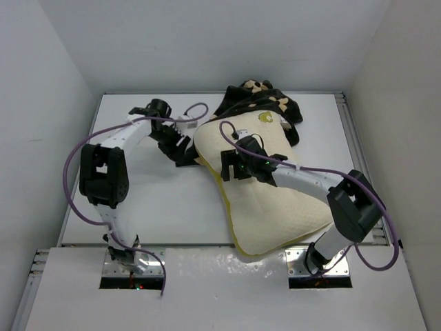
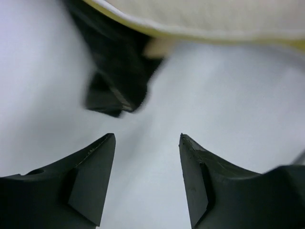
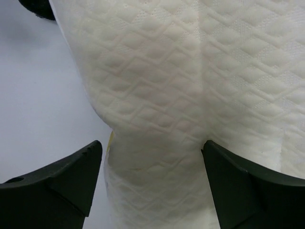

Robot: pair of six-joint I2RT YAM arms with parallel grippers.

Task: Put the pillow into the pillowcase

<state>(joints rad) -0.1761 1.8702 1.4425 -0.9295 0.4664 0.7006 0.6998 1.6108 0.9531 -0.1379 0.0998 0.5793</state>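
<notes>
Next, my left gripper eases its open fingers outward and toward the pillow to straddle the pillowcase's black fold [image 1: 191, 153] [image 2: 117, 72] by the pillow's edge, since that fold lies ahead.
The cream-yellow quilted pillow [image 1: 272, 200] lies diagonally from the table's middle to its near right edge. Its far end sits at the black pillowcase with tan flowers [image 1: 258, 96], bunched at the back. My right gripper [image 1: 234, 164] is open over the pillow's left side. In the right wrist view its jaws [image 3: 152, 145] straddle a narrowed fold of pillow [image 3: 190, 71] without clamping it. My left gripper [image 1: 182, 155] is open and empty beside the pillow's left edge. In its wrist view [image 2: 147, 140] it hovers over bare table, with a blurred black flap of fabric [image 2: 116, 81] and the pillow's yellow edge [image 2: 200, 19] ahead.
White walls enclose the white table [image 1: 138, 200] on the left, back and right. A raised rail [image 1: 348, 131] runs along its right side. Purple cables loop from both arms.
</notes>
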